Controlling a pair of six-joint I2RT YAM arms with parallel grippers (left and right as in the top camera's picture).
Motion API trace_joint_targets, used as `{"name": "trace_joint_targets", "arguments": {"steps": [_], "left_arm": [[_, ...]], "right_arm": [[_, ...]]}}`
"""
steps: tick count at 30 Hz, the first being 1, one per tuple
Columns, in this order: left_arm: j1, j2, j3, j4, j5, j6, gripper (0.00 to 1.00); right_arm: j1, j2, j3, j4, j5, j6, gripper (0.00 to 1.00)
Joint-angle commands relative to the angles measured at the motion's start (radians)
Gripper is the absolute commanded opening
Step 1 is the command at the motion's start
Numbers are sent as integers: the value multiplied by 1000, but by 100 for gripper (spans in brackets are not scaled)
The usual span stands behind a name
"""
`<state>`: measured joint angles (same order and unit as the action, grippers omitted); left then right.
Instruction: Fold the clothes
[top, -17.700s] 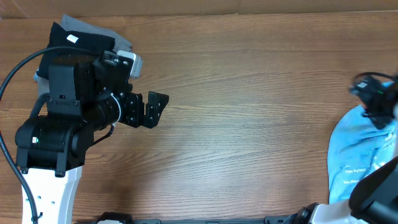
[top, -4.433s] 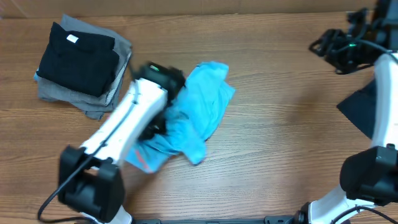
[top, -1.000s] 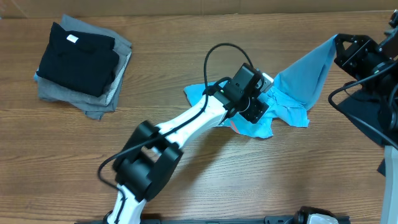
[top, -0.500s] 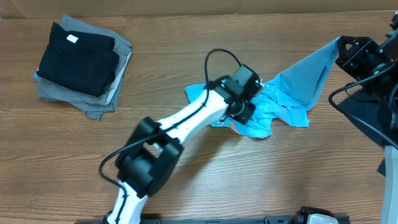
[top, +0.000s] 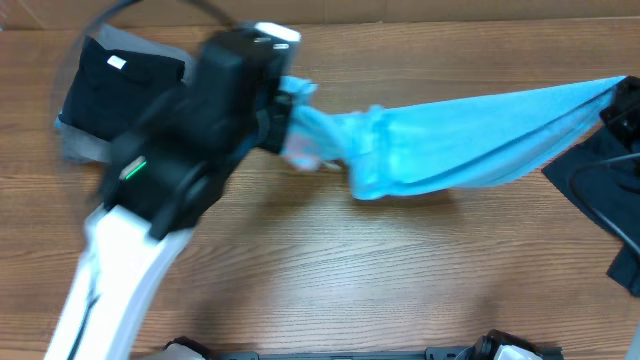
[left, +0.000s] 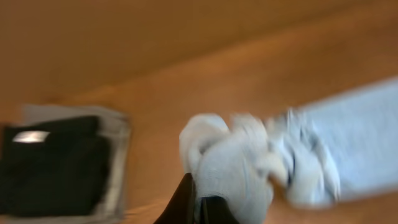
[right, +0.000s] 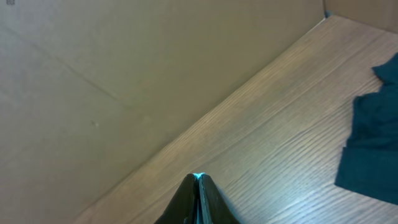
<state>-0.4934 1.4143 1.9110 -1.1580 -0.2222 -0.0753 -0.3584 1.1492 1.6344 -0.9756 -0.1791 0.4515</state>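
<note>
Next, my right gripper needs to stay raised near the dark clothes and release the sliver of blue cloth (top: 615, 84) (right: 198, 177), as my left gripper holds the bunched end.
The light blue T-shirt (top: 470, 135) hangs stretched in a long band above the table between both grippers. My left gripper (top: 283, 115) is shut on its bunched left end, blurred by motion; in the left wrist view the bunched blue cloth (left: 233, 165) fills the space over my shut left gripper (left: 200, 200). At the far right edge my right gripper (top: 622, 92) is shut on the other end. The right wrist view shows only a sliver of blue cloth (right: 198, 177) pinched in the right gripper (right: 198, 180).
A folded black shirt (top: 120, 85) lies on a folded grey one (top: 85, 148) at the back left, also in the left wrist view as the black shirt (left: 50, 165). Dark clothes (top: 600, 175) lie at the right edge, seen as dark cloth (right: 373, 149). A cardboard wall (right: 93, 74) backs the table.
The left gripper shut on the blue shirt near the table's middle, then swung up and left with it. The shirt went from crumpled on the table to stretched between both grippers.
</note>
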Motion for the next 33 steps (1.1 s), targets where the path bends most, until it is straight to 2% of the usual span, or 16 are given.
{"name": "trace_joint_targets", "arguments": {"steps": [1, 7, 12, 14, 17, 18, 20, 24, 28, 33], "left_arm": [[23, -130, 29, -4, -157, 1, 4], [23, -281, 29, -10, -177, 0, 4], [23, -300, 29, -10, -177, 0, 4], [22, -285, 29, -10, -177, 1, 4], [22, -260, 29, 6, -177, 1, 4], [22, -252, 29, 18, -175, 1, 4], [22, -242, 29, 42, -173, 1, 4], [22, -237, 29, 124, -172, 10, 4], [22, -241, 29, 240, -147, 9, 4], [22, -237, 29, 439, -147, 10, 4]], "right_arm": [[-4, -15, 72, -29, 73, 0, 5], [-4, 35, 74, -150, 125, 29, 12], [-4, 218, 73, -298, 87, 27, 16], [-2, 306, 73, -346, -54, -34, 25], [23, 429, 73, -391, -389, -258, 39], [35, 451, 73, -398, -443, -303, 42], [72, 481, 73, -407, -478, -353, 47], [175, 489, 73, -396, -470, -414, 51], [310, 489, 73, -385, -470, -484, 51], [525, 489, 72, -314, -470, -486, 51]]}}
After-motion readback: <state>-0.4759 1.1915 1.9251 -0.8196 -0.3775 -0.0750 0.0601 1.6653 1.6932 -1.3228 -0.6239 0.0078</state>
